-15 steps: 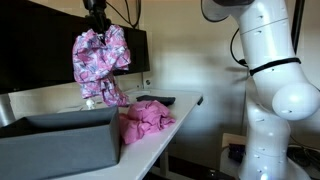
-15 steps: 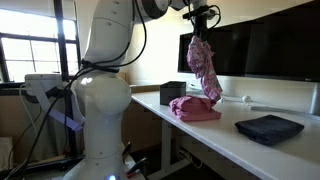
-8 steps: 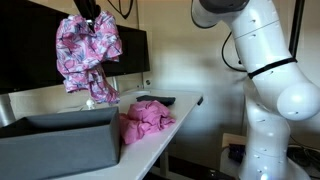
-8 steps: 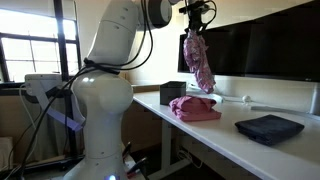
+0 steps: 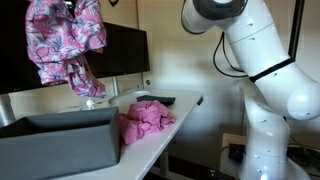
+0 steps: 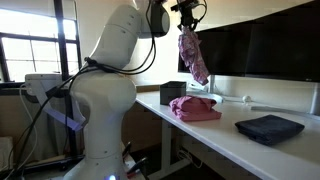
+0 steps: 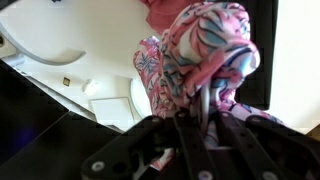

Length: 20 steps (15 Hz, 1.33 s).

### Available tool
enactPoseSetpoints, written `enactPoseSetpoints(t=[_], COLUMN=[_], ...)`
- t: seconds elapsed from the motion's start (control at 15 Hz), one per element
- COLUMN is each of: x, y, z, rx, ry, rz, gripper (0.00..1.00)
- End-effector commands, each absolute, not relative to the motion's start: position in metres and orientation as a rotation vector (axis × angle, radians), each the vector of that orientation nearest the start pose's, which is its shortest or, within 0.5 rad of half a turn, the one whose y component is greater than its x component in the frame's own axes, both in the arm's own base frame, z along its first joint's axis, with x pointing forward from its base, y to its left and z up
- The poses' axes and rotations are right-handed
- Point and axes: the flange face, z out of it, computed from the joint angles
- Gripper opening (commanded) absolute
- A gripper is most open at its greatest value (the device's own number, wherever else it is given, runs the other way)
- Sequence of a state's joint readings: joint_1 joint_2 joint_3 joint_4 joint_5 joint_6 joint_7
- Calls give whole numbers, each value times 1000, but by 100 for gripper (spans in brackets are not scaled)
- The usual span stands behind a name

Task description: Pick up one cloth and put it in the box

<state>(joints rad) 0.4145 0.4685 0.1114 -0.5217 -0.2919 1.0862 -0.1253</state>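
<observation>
My gripper lowers next, shifting away from the plain pink cloth (image 5: pixel 146 120), and releases the floral cloth into the box's open top (image 5: pixel 62 122), as that lies below my gripper.
A pink floral patterned cloth (image 5: pixel 63 45) hangs from my gripper (image 5: pixel 78 5), high above the table and over the dark grey box (image 5: pixel 60 142). It also shows in the other exterior view (image 6: pixel 192 55) below the gripper (image 6: pixel 187 20). In the wrist view the cloth (image 7: pixel 200 60) bunches between the fingers (image 7: pixel 195 120), which are shut on it. A plain pink cloth (image 5: pixel 146 120) lies crumpled on the table next to the box; it also shows as a folded heap (image 6: pixel 195 108). The box appears at the table's far end (image 6: pixel 173 92).
A dark blue folded cloth (image 6: pixel 268 128) lies on the white table (image 6: pixel 230 135). Dark monitors (image 6: pixel 270 50) stand behind the table. A dark flat object (image 5: pixel 155 99) lies near the table's far end. The robot base (image 5: pixel 275 120) stands beside the table.
My gripper has carried the floral cloth higher and sideways, from above the pink cloth towards the box.
</observation>
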Motion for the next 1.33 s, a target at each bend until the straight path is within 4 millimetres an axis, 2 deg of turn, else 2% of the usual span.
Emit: enactPoseSetpoints(t=[0.0,0.27,0.67,0.87,1.27], x=[532,519,485,483,522], y=[265,305,349,349,323], z=[759,754,762,756,719], rx=[-3224,-3189,-3149,-3132,-3056], ry=[-830,-914,-1007,-988,-845], rz=[-247,-281,-328,-276,-38], gripper=[12,12,12,12,12])
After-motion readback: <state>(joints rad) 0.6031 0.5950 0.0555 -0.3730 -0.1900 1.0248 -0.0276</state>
